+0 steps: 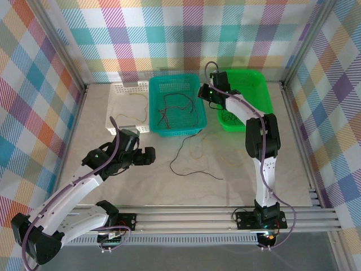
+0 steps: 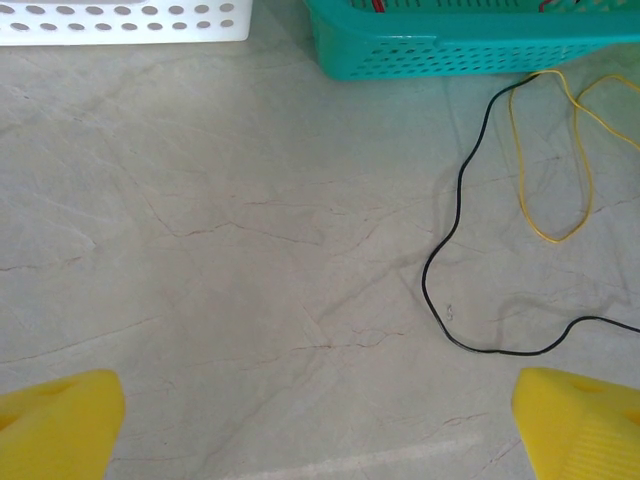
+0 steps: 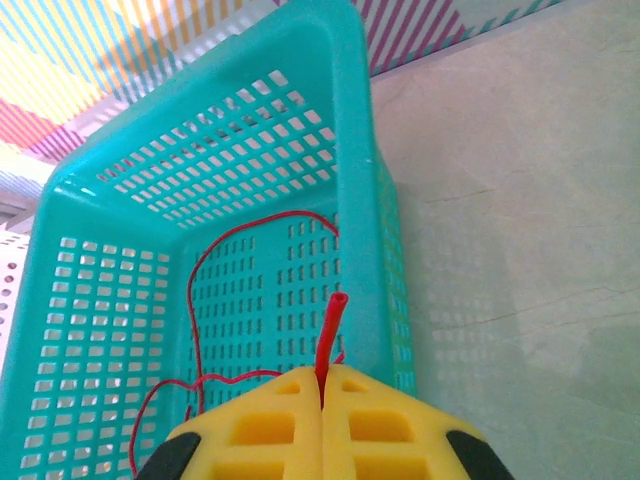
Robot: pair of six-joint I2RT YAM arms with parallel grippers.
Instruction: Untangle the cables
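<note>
Red loops already lie at the teal basket's bottom, so next my right gripper will pass the basket's rim, move down toward them and release the red cable's end.
The cables are thin wires. A black cable [image 1: 194, 165] [image 2: 452, 262] and a yellow cable [image 1: 198, 148] [image 2: 553, 165] lie loose on the table in front of the teal basket [image 1: 174, 129] [image 2: 470, 48] [image 3: 130, 260]. Red cables [image 1: 172, 107] lie tangled inside that basket. My right gripper [image 1: 204, 92] [image 3: 322, 378] hangs over the basket's right side, shut on a red cable [image 3: 331, 325] whose end sticks up between the yellow fingers. My left gripper [image 1: 149, 157] [image 2: 320, 430] stands open high over bare table, left of the black cable.
A white basket [image 1: 115, 104] [image 2: 120, 22] with a yellow wire in it stands left of the teal one. A green basket [image 1: 259, 84] with more thin wires stands on the right. Aluminium rails frame the table's edges.
</note>
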